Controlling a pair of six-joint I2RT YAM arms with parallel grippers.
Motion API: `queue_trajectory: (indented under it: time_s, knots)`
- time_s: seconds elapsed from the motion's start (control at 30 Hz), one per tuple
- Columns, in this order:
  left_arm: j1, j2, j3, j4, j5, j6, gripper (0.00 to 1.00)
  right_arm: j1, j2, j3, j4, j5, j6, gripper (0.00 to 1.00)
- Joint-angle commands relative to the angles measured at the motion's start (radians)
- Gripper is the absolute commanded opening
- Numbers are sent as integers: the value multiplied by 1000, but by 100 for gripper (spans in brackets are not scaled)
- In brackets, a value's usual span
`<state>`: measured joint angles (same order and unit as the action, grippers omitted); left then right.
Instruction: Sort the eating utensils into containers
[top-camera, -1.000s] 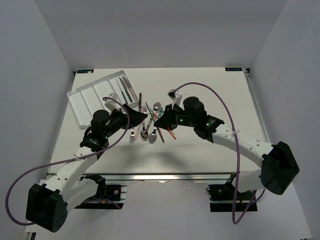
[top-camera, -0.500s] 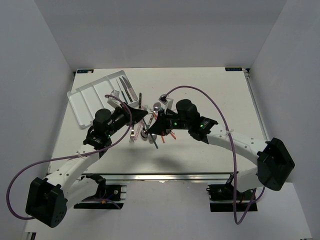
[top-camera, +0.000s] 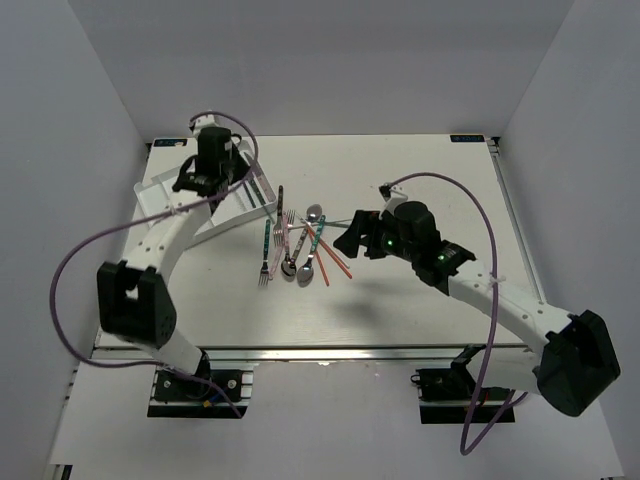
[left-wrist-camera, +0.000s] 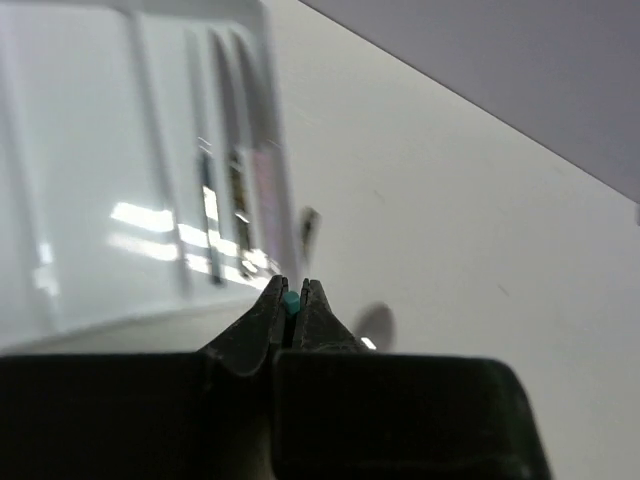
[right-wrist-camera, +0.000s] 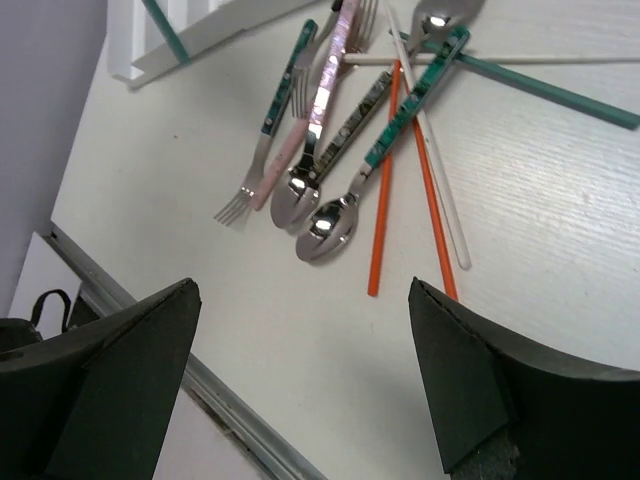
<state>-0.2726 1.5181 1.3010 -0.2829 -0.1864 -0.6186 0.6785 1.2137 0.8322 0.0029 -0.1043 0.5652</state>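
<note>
The left gripper moves down and to the left in the top view next and releases. The tray's empty section beside the knives lies below it on that side.
My left gripper (left-wrist-camera: 291, 292) is shut on the end of a teal chopstick (left-wrist-camera: 290, 300) and hangs over the white tray (top-camera: 160, 205), above its right edge. The stick slants down past the tray's corner (right-wrist-camera: 167, 32). Three knives (left-wrist-camera: 240, 185) lie in the tray's rightmost compartment. My right gripper (right-wrist-camera: 302, 300) is open and empty, above the table just right of the pile (top-camera: 350, 232). The loose pile holds a teal-handled fork (right-wrist-camera: 280, 100), a pink-handled fork (right-wrist-camera: 325, 85), spoons (right-wrist-camera: 325, 225), orange chopsticks (right-wrist-camera: 380, 190), a white chopstick (right-wrist-camera: 440, 190) and a teal chopstick (right-wrist-camera: 545, 88).
The tray (left-wrist-camera: 90, 170) stands at the table's back left, with its other compartments showing white. The table's front rail (right-wrist-camera: 160, 345) runs close below the pile. Purple cables (top-camera: 480, 215) loop from both arms.
My left arm has swung from the pile back to the tray, shut on the teal chopstick. My right gripper has opened and pulled back to the right of the pile.
</note>
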Motion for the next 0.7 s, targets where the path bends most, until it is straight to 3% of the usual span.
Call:
queue_trajectory:
  time_s: [0.0,0.27,0.43,0.53,0.57,0.67]
  knots:
    - [128,187,191,-245,-195,120,0,-5,-69,-39,-44,48,-37,89]
    - [269,591,790,-430,-188,206,0,-34,-129,-87,-72,72,-65,89]
    - [345,747,926,-436,-76,183,0,-39,-115,-96,-47,43,-68,89]
    - [349,801,917,-432,-48,166,2,-42,-97,-88,-50,52,-73,89]
    - [349,801,902,-415,-44,163,4,-43,-86,-81,-55,55,-79,89]
    - [349,775,833,-363,4,142,29,-50,-54,-49,-58,60,-90,89]
